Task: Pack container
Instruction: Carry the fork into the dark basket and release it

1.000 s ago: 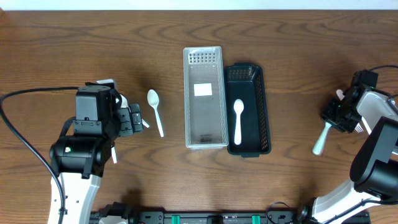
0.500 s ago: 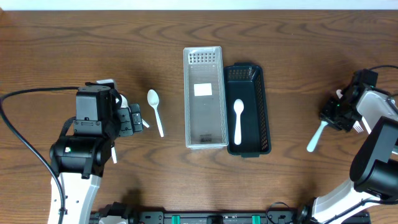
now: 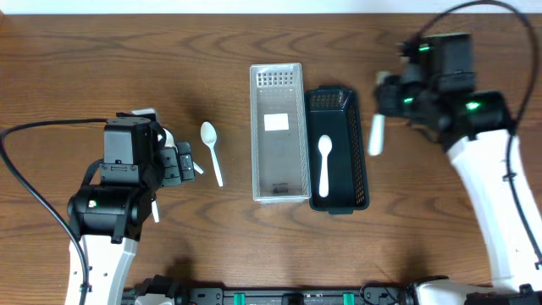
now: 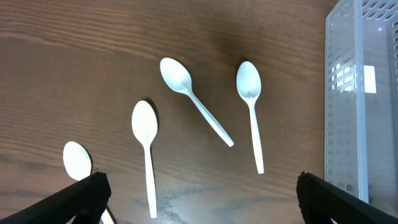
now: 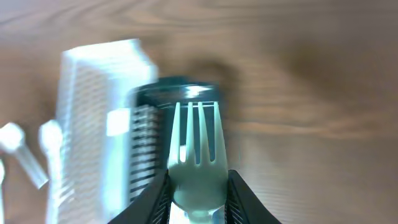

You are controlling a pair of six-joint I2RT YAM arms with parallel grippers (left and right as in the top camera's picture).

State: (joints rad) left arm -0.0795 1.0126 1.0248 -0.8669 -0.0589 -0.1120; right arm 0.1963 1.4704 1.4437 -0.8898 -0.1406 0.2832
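Observation:
My right gripper should move over the black bin next. Then it should lower the pale plastic fork beside the white spoon [image 3: 345,157], where there is room to let go of the fork.
A clear plastic bin [image 3: 277,134] and a black bin [image 3: 339,151] stand side by side mid-table; the black one holds a white spoon [image 3: 323,161]. My right gripper [image 3: 391,97] is shut on a pale plastic fork [image 5: 196,155], held above the table just right of the black bin; its handle [image 3: 376,134] hangs down. My left gripper [image 4: 199,199] is open over several white spoons [image 4: 251,112], one visible in the overhead view [image 3: 212,151]. The clear bin also shows in the left wrist view [image 4: 360,99].
The right wrist view is blurred; it shows both bins [image 5: 99,124] ahead of the fork tines. Bare wood table [image 3: 440,220] lies to the right and along the back.
My right arm has swung from the far right edge up and left to beside the black bin, carrying the fork. The left arm has not moved.

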